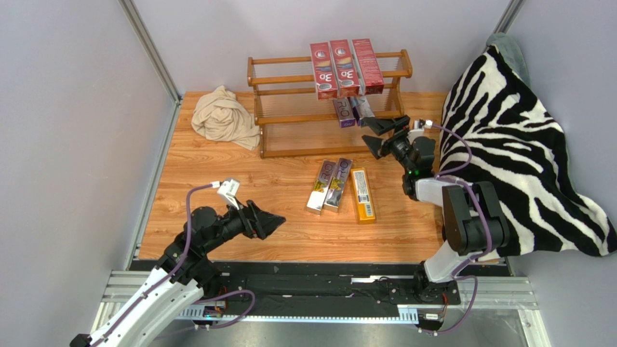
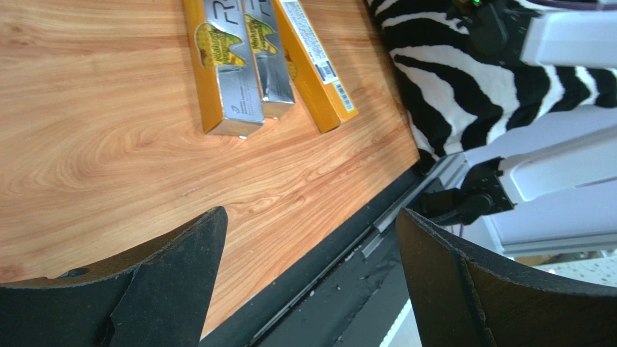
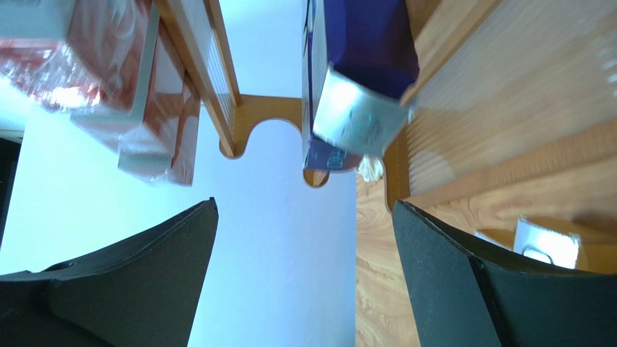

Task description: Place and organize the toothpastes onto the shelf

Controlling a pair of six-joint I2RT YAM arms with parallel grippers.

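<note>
My right gripper draws back and tips down next onto the orange carton's near end [image 1: 366, 212], which lies below and back from it, clear of the silver cartons.
The wooden shelf [image 1: 290, 108] stands at the back of the table. Three red "3D" cartons [image 1: 346, 67] lie side by side on its top tier. Two silver/purple "PRO" cartons [image 1: 351, 110] sit on the middle tier; their ends show in the right wrist view [image 3: 355, 119]. Two silver cartons [image 1: 330, 185] and one orange carton [image 1: 363, 194] lie on the table in front; they also show in the left wrist view [image 2: 239, 65]. My right gripper [image 1: 374, 134] is open and empty just right of the shelf's middle tier. My left gripper [image 1: 279, 219] is open and empty, left of the loose cartons.
A beige cloth [image 1: 224, 117] lies bunched left of the shelf. A zebra-striped blanket [image 1: 521, 144] covers the right side and overhangs the table [image 1: 217, 173]. The table's black front edge [image 2: 347, 246] is in front of my left gripper.
</note>
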